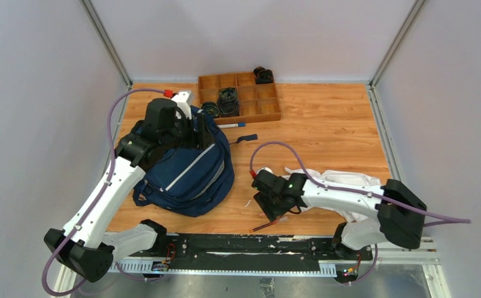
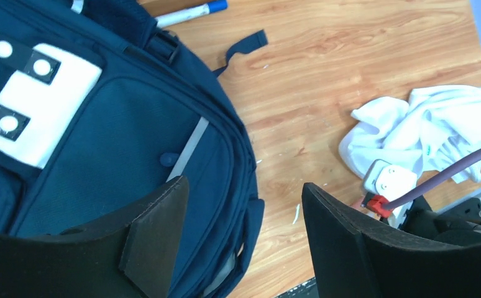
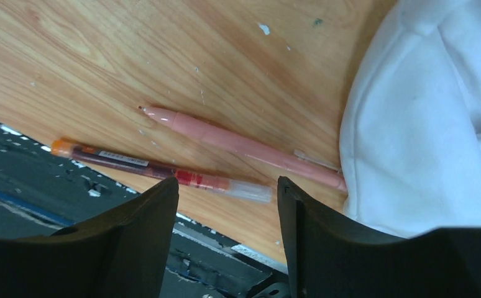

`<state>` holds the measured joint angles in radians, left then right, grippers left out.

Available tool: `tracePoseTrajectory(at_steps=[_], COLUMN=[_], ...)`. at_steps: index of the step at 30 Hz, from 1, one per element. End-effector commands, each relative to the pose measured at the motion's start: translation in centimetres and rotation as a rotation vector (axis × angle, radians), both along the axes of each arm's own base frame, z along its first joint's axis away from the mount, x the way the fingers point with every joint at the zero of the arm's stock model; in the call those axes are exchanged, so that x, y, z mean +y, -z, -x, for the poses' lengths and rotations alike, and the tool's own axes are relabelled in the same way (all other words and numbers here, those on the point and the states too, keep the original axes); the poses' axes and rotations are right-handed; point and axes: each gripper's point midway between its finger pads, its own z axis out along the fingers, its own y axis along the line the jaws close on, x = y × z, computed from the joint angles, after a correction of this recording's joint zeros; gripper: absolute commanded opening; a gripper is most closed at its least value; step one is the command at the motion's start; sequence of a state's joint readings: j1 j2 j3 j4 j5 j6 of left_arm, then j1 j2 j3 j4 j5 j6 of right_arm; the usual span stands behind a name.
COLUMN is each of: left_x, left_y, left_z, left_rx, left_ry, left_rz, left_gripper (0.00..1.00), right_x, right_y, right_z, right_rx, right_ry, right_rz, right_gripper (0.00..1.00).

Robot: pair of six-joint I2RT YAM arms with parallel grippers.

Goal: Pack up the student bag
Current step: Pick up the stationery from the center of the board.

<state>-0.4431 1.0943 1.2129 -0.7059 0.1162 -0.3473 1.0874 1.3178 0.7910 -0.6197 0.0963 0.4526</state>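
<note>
The red-orange pen lies clear of the white cloth (image 3: 424, 124), so my right gripper will move down and to the left in the top view, onto the middle of that pen.
The student bag (image 1: 188, 177), navy blue with a light stripe, lies on the left half of the table. Its grey-white front patch (image 2: 42, 118) faces up. My left gripper (image 1: 191, 128) hovers above the bag's far end. It is open (image 2: 243, 186), with nothing between its fingers. My right gripper (image 1: 268, 208) is low near the table's front edge, also open (image 3: 227, 181) and empty. Just beyond its fingertips lie a pink pen (image 3: 244, 146) and a red-orange pen (image 3: 157, 169). The pink pen's end touches a crumpled white cloth (image 3: 424, 124).
A wooden compartment tray (image 1: 269, 113) holding dark coiled items stands at the back. A blue-capped marker (image 1: 230, 125) and a loose dark strap (image 1: 245, 138) lie beyond the bag. The white cloth (image 1: 340, 177) lies partly under the right arm. A black rail (image 1: 244, 245) runs along the near edge.
</note>
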Motion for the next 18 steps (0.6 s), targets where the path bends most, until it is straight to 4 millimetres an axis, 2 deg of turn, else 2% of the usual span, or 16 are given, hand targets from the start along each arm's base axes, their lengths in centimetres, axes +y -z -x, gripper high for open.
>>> tracePoseTrajectory(at_steps=[1, 5, 9, 14, 18], left_x=[1.4, 1.3, 1.4, 1.2, 0.7], left_y=[2.5, 3.0, 3.0, 3.0, 3.3], left_z=[0.8, 1.1, 1.1, 0.8, 0.5], left_rx=[0.077, 0.087, 0.083, 0.084, 0.094], left_ry=[-0.031, -0.031, -0.033, -0.032, -0.023], left_rz=[-0.066, -0.047, -0.048, -0.046, -0.034], left_gripper=[0.72, 0.72, 0.72, 0.72, 0.71], right_x=[0.3, 0.2, 0.3, 0.8, 1.3], right_y=[0.4, 1.1, 0.2, -1.3, -0.7], right_z=[-0.8, -0.9, -0.4, 1.3, 3.4], right_rx=[-0.054, -0.055, -0.076, -0.083, -0.019], right_ry=[-0.107, -0.136, -0.133, -0.174, -0.263], right_rz=[0.102, 0.152, 0.112, 0.006, -0.024], right_gripper=[0.64, 0.65, 0.66, 0.66, 0.62])
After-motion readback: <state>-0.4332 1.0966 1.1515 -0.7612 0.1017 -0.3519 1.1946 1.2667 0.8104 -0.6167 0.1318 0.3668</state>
